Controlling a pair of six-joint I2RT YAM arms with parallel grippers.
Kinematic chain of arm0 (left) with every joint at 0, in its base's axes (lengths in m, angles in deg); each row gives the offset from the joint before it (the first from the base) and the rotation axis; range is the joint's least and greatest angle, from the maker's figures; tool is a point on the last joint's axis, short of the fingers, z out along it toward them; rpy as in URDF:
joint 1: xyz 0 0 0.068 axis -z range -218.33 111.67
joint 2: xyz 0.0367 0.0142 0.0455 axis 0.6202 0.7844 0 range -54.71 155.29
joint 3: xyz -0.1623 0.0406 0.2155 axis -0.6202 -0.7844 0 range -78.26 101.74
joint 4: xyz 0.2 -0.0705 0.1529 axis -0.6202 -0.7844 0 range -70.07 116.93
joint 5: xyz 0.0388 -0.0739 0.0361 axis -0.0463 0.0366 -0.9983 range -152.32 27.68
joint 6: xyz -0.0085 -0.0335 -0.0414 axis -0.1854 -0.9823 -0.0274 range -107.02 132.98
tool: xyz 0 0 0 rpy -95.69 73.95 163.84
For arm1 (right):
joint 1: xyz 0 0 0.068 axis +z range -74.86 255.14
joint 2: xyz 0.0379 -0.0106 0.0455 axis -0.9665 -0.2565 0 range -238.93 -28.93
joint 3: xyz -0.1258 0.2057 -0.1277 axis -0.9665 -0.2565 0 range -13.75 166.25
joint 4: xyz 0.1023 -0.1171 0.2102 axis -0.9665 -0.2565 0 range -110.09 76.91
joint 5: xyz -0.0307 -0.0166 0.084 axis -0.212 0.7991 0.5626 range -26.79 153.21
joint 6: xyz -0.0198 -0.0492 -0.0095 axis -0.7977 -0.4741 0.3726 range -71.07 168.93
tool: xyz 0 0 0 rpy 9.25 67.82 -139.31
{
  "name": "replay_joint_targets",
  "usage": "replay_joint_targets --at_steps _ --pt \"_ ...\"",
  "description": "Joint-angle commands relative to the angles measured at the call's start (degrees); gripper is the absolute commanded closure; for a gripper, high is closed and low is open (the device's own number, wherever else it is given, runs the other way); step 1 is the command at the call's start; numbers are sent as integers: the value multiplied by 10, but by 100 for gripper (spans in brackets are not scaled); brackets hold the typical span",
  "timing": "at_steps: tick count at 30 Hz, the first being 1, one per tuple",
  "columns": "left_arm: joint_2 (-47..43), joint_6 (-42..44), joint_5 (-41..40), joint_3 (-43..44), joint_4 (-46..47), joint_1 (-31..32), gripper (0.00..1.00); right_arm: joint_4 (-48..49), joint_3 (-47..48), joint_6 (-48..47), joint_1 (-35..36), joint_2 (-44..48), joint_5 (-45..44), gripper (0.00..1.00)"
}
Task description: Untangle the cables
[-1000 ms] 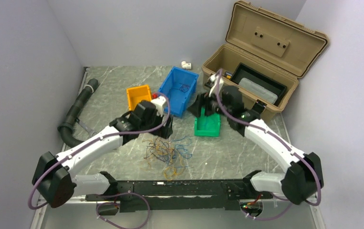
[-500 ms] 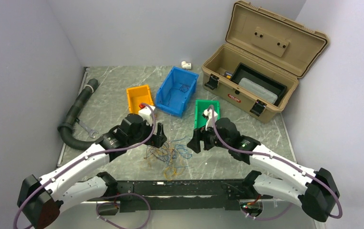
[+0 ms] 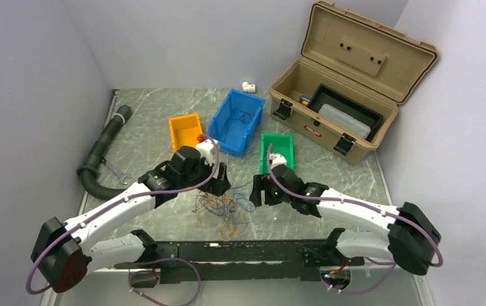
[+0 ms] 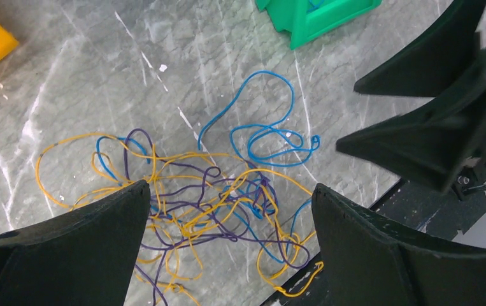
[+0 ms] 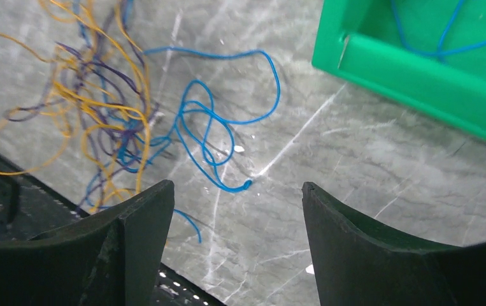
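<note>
My right gripper lowers toward the tangle next, onto the blue wire's bunched loops, as they lie below it and to its left in the top view.
The cables lie as a tangle of yellow-orange, purple and blue wires on the marble table near the front rail. In the left wrist view the tangle lies below my open left gripper, with a loose blue wire stretching away from it. My left gripper hovers at the tangle's far left side. My right gripper is open at the tangle's right side. In the right wrist view it stands just over the blue wire's end. Neither holds anything.
A green bin with a blue wire in it stands behind my right gripper. A blue bin and an orange bin stand further back. An open tan toolbox is at the back right. A black corrugated hose and a wrench lie left.
My right arm has swung from the bins towards me and down to the tangle. The left gripper moved a little right, the right gripper a little left and nearer the wires.
</note>
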Motion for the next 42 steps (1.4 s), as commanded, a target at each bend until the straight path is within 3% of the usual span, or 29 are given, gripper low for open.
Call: replay_joint_targets --at_steps 1,8,17,20,22,24,28,42 --pt "32 17 0 25 13 4 1 9 28 30 31 -67 -38 25" --pt "87 12 13 24 22 3 1 8 81 23 66 -148 -64 25" --pt "86 10 -3 22 15 -9 3 -38 139 7 111 -240 -137 28" --pt "69 1 24 6 30 -28 4 -26 139 -1 117 -252 -126 40" --pt "58 -2 36 -2 35 -39 4 -25 142 -11 119 -255 -117 67" --pt "50 -3 39 -6 34 -43 4 -32 149 -18 122 -252 -122 84" --pt "37 -1 42 -7 27 -44 4 -34 148 -33 124 -205 -136 100" --pt "-33 47 87 15 68 -43 4 -81 187 -93 124 -14 -157 100"
